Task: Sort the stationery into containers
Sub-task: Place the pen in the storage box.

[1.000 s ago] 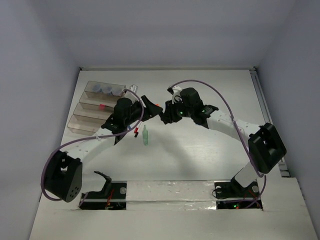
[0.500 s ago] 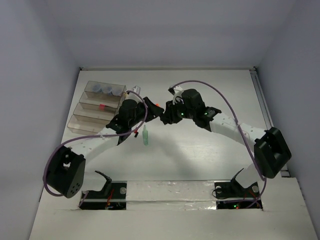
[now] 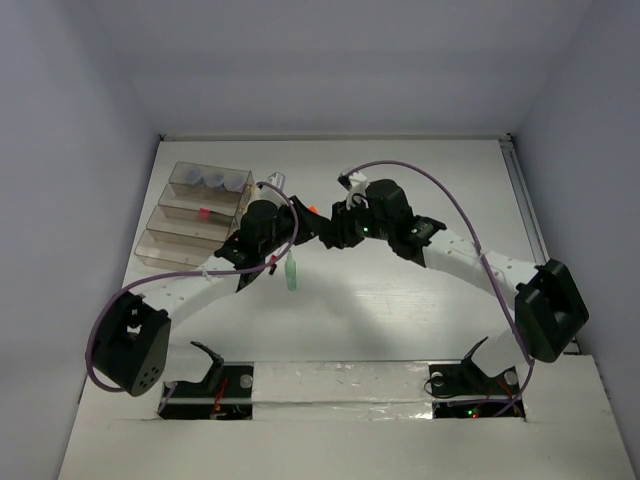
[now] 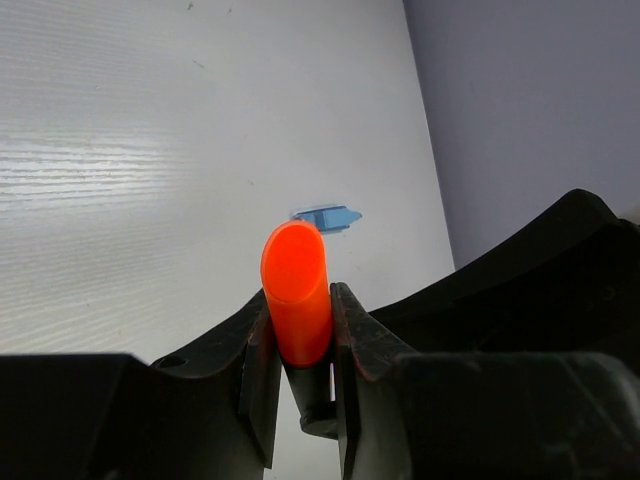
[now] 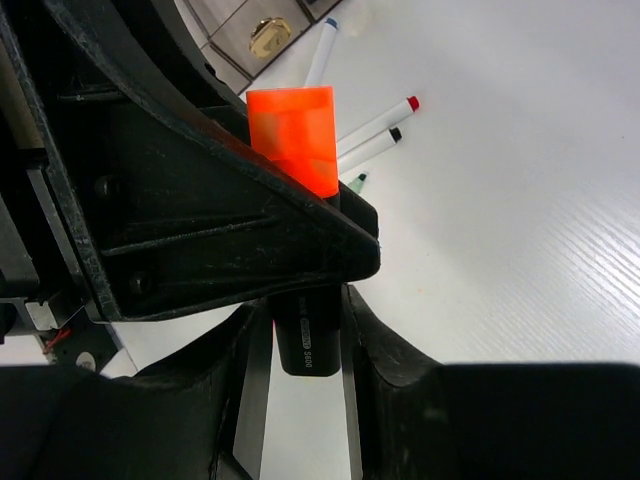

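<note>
My left gripper moves to the second bin (image 3: 198, 202) next, as it lies left in the top view, and releases the highlighter (image 3: 312, 209) beside its pink item.
An orange highlighter (image 3: 312, 209) with a black body is held between both grippers above the table's middle. My left gripper (image 3: 300, 222) is shut on its black body, just below the orange cap (image 4: 297, 290). My right gripper (image 3: 326, 232) is shut on its black body (image 5: 308, 340), with the left gripper's finger lying across it. A pale green marker (image 3: 291, 272) lies on the table below the left gripper. The clear containers (image 3: 150, 250) stand at the far left, with three grey-blue pots (image 3: 212, 180) in the back bin and a pink item (image 3: 203, 211) in the second.
Thin white pens with red (image 5: 380, 122), black (image 5: 370, 147) and blue (image 5: 322, 50) caps lie on the table under the grippers. A light blue marker (image 4: 326, 217) lies farther off. Both arms' cables arch over the middle.
My left wrist has shifted a little right toward the right gripper. The right arm's elbow has swung right and down. The orange highlighter stays between both grippers.
</note>
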Robot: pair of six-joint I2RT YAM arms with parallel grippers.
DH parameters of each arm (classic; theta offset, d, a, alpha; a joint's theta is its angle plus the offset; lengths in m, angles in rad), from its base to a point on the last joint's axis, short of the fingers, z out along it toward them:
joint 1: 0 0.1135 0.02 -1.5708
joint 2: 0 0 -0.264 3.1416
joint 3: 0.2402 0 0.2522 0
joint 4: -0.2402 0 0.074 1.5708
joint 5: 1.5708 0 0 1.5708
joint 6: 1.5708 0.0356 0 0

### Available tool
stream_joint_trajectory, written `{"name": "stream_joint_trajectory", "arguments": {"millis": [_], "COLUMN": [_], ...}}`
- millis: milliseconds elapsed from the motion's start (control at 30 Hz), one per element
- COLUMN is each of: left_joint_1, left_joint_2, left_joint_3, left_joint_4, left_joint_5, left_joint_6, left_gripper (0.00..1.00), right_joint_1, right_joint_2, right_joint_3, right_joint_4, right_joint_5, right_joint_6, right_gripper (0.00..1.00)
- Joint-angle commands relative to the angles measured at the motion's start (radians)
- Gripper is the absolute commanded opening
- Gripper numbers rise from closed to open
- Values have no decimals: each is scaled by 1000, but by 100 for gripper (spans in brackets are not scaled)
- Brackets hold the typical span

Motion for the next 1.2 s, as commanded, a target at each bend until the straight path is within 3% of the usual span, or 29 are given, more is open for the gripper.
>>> {"name": "stream_joint_trajectory", "arguments": {"millis": [0, 100, 200, 500, 733, 1167], "left_joint_1": [6, 6, 62, 433, 617, 705], "left_joint_2": [-22, -25, -32, 19, 163, 353], "left_joint_3": [33, 66, 111, 192, 278, 438], "left_joint_4": [-14, -56, -99, -171, -232, -317], "left_joint_5": [-27, -43, -59, -130, -254, -400], "left_joint_6": [28, 54, 76, 81, 97, 226], "left_gripper": [0, 0, 0, 0, 0, 3], "right_joint_1": [4, 4, 4, 4, 4, 4], "right_joint_2": [-22, -45, -94, -283, -361, -412], "right_joint_3": [-13, -36, -91, -277, -382, -375], "right_joint_4": [46, 44, 47, 62, 121, 110], "right_joint_5": [42, 45, 54, 68, 33, -62], "right_joint_6": [9, 21, 16, 28, 64, 84], "right_gripper": [25, 76, 91, 95, 95, 95]}}
